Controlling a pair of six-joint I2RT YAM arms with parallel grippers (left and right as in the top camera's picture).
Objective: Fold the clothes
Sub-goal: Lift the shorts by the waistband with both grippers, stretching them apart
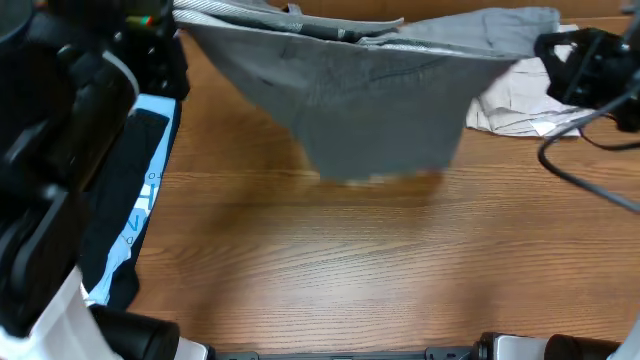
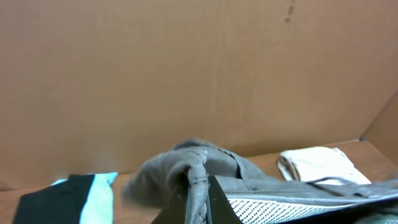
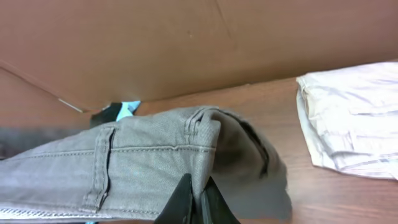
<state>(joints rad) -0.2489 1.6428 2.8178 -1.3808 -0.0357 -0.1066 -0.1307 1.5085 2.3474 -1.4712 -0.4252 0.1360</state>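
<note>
The waistband corner goes down onto the bare wood beside the black and light-blue garment next. My left gripper releases it there, as that spot lies below the gripper.
The taupe-grey shorts [image 1: 380, 90] hang in the air over the back of the table, stretched by the waistband between both grippers, with the legs drooping toward the wood. My left gripper [image 2: 198, 200] is shut on one end of the waistband, its fold of cloth pinched between the fingers. My right gripper [image 3: 200, 202] is shut on the other waistband end, close to a belt loop. In the overhead view the left gripper [image 1: 176, 16] sits at the top left and the right gripper [image 1: 545, 48] at the top right.
Folded beige shorts [image 1: 515, 105] lie at the back right, under the right arm. A black and light-blue garment [image 1: 130, 205] lies along the left edge. A brown cardboard wall [image 2: 199, 74] stands behind the table. A black cable [image 1: 590, 185] loops at the right.
</note>
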